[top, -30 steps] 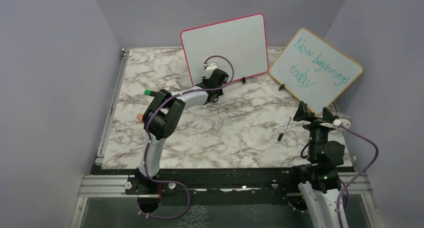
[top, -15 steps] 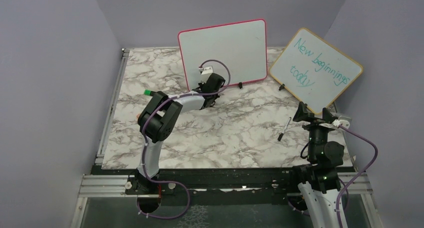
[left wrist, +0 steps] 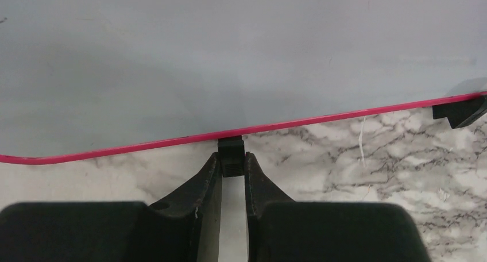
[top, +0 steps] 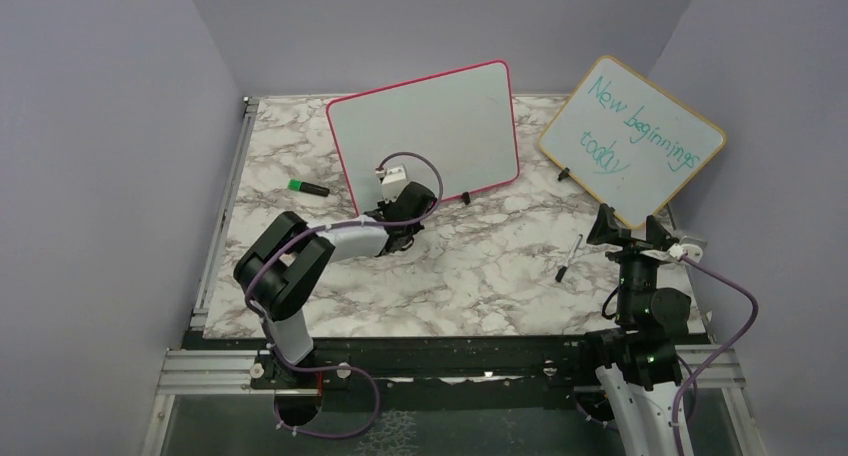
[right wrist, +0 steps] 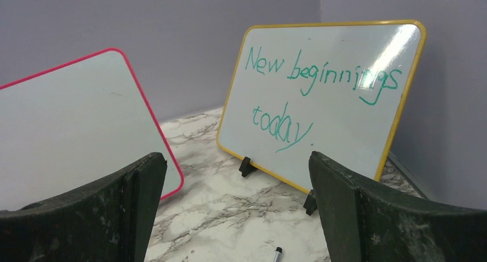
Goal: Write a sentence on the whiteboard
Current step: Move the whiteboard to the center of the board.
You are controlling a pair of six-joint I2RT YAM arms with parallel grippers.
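Note:
My left gripper drags the whiteboard (top: 430, 126) by its foot back onto clear marble next and releases, since that marble lies back from it, toward the table's near edge.
The whiteboard (top: 430, 126) with the pink-red frame stands at the back centre and its face is blank; no black sentence shows on it. My left gripper (top: 400, 208) is at its lower edge. In the left wrist view the gripper (left wrist: 232, 161) is shut on the board's small black foot (left wrist: 231, 153), under the pink frame (left wrist: 115, 150). My right gripper (top: 628, 226) is open and empty at the right side; in its own view (right wrist: 235, 158) it faces both boards. A black marker (top: 568, 259) lies on the table ahead of it and shows in the right wrist view (right wrist: 277, 253).
The wooden-framed board (top: 632, 141) with teal "New beginnings today" stands at the back right on black feet and takes up the upper right of the right wrist view (right wrist: 324, 101). A green-capped marker (top: 308, 187) lies left of the whiteboard. Purple walls close in the marble table (top: 480, 266).
My left arm has drawn back toward the near left, dragging the whiteboard by its foot; the board has shifted left and nearer. The green marker now lies uncovered. The right arm has not moved.

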